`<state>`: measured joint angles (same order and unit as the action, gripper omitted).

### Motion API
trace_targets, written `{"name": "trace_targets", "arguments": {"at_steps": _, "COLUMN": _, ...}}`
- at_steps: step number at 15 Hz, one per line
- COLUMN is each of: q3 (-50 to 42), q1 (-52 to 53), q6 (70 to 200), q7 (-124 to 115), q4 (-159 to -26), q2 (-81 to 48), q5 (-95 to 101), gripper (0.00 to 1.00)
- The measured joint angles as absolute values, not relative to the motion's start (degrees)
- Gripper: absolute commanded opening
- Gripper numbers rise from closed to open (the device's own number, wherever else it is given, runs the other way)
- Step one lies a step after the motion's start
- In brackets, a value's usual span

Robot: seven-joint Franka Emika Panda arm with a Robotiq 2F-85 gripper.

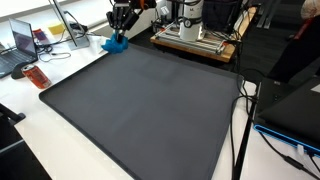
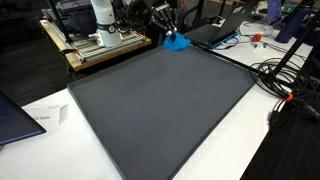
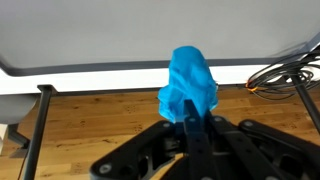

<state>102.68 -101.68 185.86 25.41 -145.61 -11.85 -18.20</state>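
The cloth hangs low, and the mat is bare beside it. I need to raise my gripper high above the mat's far corner and let go of the cloth's top.
A crumpled blue cloth hangs at the far corner of the big dark grey mat. It shows in both exterior views and fills the middle of the wrist view. My gripper comes down on it from above and its black fingers are shut on the cloth's top. The cloth's lower end hangs clear above the mat.
A wooden board with a metal frame and the robot base stands behind the mat. A laptop and a red object lie on the white table beside it. Cables run along the mat's edge, and a paper card lies nearby.
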Motion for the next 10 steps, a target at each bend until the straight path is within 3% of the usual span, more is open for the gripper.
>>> {"name": "trace_targets", "arguments": {"at_steps": 10, "q3": 141.35, "q1": -140.29, "q6": 189.01, "q7": 25.44, "q4": -145.68, "q2": -11.64, "q5": -18.03, "gripper": 0.01}}
